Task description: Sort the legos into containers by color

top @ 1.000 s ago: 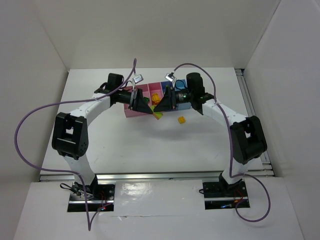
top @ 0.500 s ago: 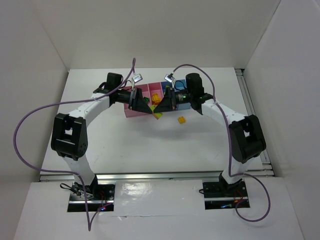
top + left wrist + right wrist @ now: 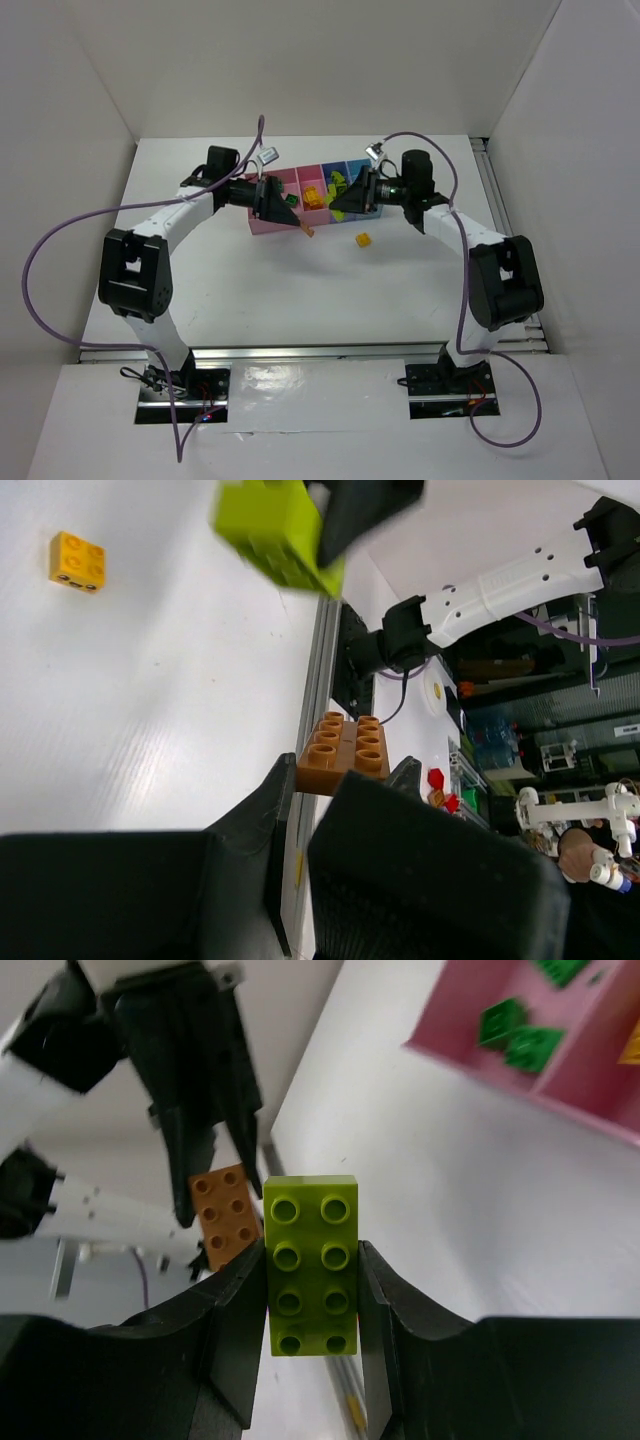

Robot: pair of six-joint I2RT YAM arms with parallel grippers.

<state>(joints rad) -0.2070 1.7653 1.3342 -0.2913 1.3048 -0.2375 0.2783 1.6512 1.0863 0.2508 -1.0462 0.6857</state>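
Note:
My right gripper should move outward, turn its fingers down and bring the lime green brick over the purple-blue bin [image 3: 339, 186] to let it go, because lime bricks are already in there.
My left gripper [image 3: 300, 226] is shut on an orange brick [image 3: 308, 232], held above the table just in front of the containers; the left wrist view shows the brick [image 3: 342, 754] clamped at the fingertips. My right gripper [image 3: 337, 207] is shut on a lime green brick [image 3: 310, 1290], held in the air over the front of the containers. The lime brick also shows in the left wrist view [image 3: 278, 530]. The joined bins [image 3: 262, 222] run from pink on the left to purple-blue and light blue on the right. A yellow brick [image 3: 364, 239] lies on the table in front of them.
A pink bin [image 3: 590, 1110] holds dark green bricks [image 3: 510, 1035]. Another pink bin holds orange bricks [image 3: 315, 197]. White walls enclose the table on three sides. A metal rail [image 3: 500, 210] runs along the right edge.
The two grippers, earlier meeting tip to tip over a lime and orange stack, have pulled apart. The right one drew back right with the lime brick; the left one keeps the orange brick.

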